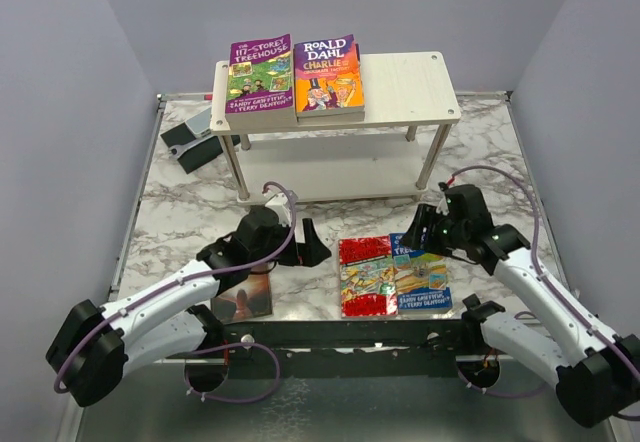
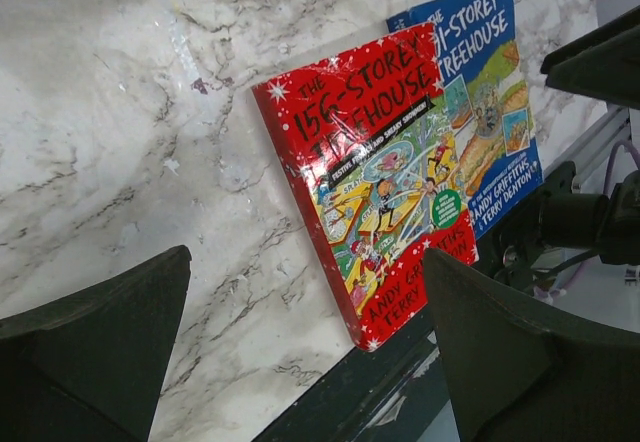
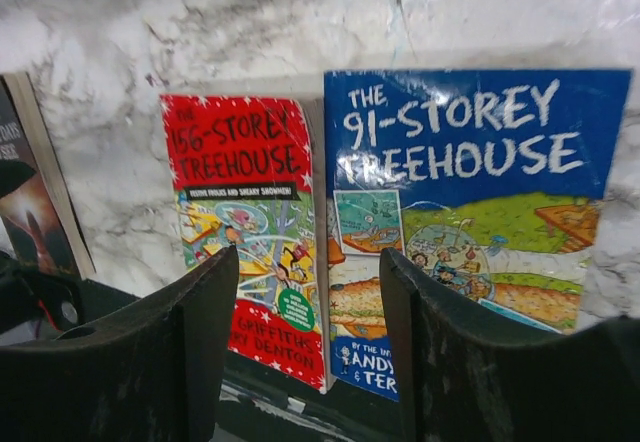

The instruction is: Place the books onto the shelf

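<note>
The robot needs to lower its right gripper onto the red book's page edge, toward the left in the top view, because that edge is bare beside the blue book.
The shelf (image 1: 410,82) stands at the back with a purple book (image 1: 259,74) and a Roald Dahl book (image 1: 328,74) lying on its top board. A red book (image 1: 365,277) (image 2: 380,182) (image 3: 245,202) and a blue book (image 1: 422,274) (image 2: 480,102) (image 3: 470,192) lie side by side at the table's front edge. A dark book (image 1: 245,297) (image 3: 35,202) lies partly under the left arm. My left gripper (image 1: 303,244) (image 2: 300,352) is open over bare marble, left of the red book. My right gripper (image 1: 425,225) (image 3: 310,302) is open and empty above the seam between the red and blue books.
A flat grey-black device (image 1: 190,140) lies left of the shelf. The shelf's lower board (image 1: 330,174) holds nothing. A dark metal rail (image 1: 340,334) runs along the table's front edge, just below the books. Grey walls close in the table on three sides.
</note>
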{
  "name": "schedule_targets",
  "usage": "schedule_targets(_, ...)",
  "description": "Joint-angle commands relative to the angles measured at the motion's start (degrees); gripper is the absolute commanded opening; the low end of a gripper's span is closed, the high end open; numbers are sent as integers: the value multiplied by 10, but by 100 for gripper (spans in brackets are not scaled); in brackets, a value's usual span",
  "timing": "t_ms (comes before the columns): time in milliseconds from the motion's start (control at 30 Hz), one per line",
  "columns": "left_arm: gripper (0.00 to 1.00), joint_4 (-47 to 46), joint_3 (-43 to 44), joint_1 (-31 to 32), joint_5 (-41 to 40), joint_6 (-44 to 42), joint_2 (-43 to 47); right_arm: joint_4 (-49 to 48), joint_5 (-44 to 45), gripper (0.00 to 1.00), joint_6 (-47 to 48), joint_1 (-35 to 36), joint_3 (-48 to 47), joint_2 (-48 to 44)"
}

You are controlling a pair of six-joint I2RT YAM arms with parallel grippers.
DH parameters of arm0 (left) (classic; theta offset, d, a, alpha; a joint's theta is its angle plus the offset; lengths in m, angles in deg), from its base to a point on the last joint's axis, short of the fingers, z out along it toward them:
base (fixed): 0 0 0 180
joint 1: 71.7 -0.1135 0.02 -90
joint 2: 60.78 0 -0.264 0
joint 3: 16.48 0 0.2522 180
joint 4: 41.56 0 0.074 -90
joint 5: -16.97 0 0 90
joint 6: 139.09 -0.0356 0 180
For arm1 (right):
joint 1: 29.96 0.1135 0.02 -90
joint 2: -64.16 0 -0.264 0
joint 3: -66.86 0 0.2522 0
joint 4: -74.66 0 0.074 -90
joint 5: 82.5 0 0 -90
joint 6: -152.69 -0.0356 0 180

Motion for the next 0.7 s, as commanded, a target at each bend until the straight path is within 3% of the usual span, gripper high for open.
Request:
schedule_targets(0,99,-89,-32,13,32,39,-32,-76,-49,61,-33,30,45,34)
schedule_targets(233,99,-129,-61,23,39,54,-80,-138,-6,61,-74,127,59,125)
schedule_targets(667,99,-103,-86,24,-16,74,-92,-234,11,57,-121,216,43,266)
